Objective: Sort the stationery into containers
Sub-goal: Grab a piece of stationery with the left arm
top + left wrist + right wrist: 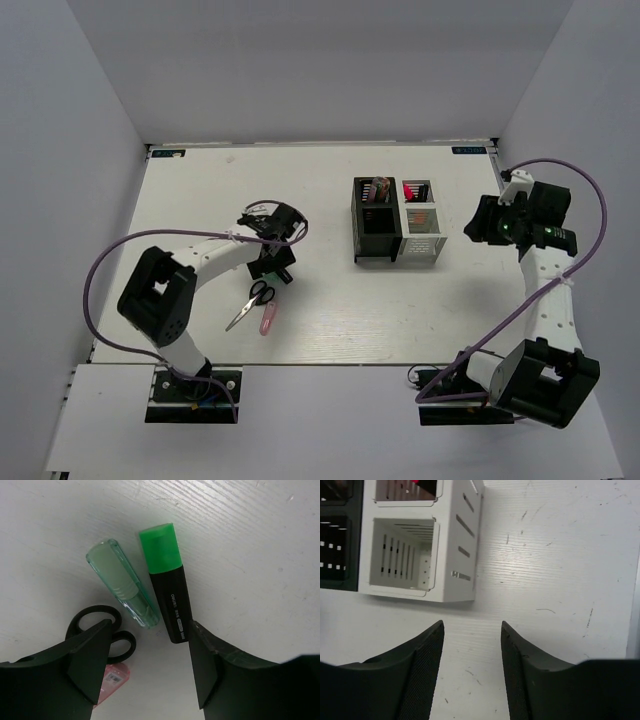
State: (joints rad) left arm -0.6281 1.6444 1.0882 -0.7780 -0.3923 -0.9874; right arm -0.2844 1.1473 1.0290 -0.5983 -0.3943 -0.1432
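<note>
The left gripper's next move goes up and to the right in the wrist view while lowering to the black marker's cap edge (166,573), since the marker's tail sits one fingertip off-center.
My left gripper (274,262) is open and hovers over a black marker with a green cap (167,585) and a mint highlighter (122,582), which lie side by side on the table. The marker's tail lies close to the right finger (200,655). Black-handled scissors (252,302) and the pink cutter (268,318) lie just nearer; both show in the left wrist view, scissors (100,622) and cutter (114,677). The black holder (375,222) and the white holder (422,225) stand together mid-table. My right gripper (480,225) is open and empty, right of the white holder (455,540).
The black holder (335,545) holds several pens at its back (378,188). The white holder has a pink item in its rear compartment (410,190). White walls enclose the table (330,330) on three sides. A purple cable loops over each arm.
</note>
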